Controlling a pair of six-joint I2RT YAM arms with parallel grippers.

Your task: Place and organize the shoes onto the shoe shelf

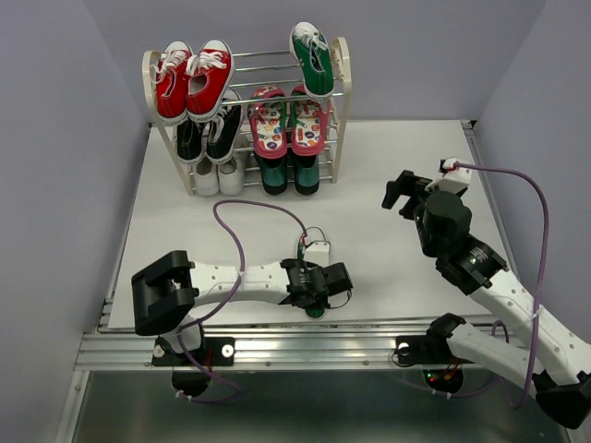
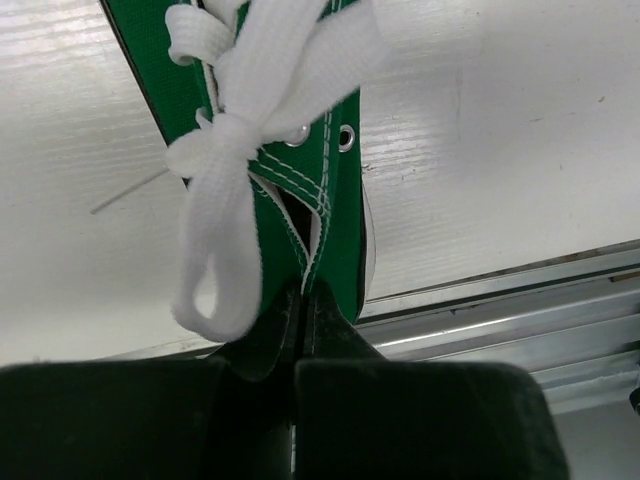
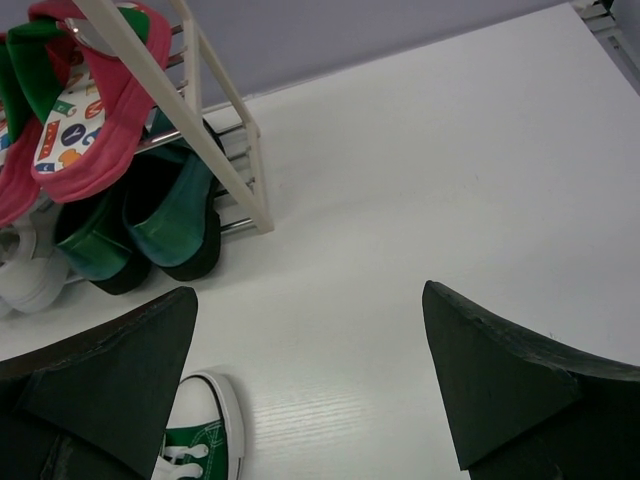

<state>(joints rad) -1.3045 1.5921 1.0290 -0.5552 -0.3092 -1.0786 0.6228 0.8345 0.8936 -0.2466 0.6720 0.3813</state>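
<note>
I should next move my left gripper up and outward onto the top level's empty rails beside the other green sneaker and release its mate there, as that spot is bare.
My left gripper is at the table's front edge, shut on a small green canvas sneaker that it mostly hides. In the left wrist view the fingers pinch the rim of this sneaker, and its white laces are tied in a bow. Its white toe also shows in the right wrist view. The other green sneaker lies on the top right tier of the shoe shelf. The flip-flops are on the tier below it, and the green loafers at the bottom right. My right gripper is open and empty, to the right of the shelf.
Red sneakers fill the top left tier, with black sneakers under them and white shoes at the bottom left. A metal rail runs along the front edge. The shelf's side panel is close ahead of the right gripper.
</note>
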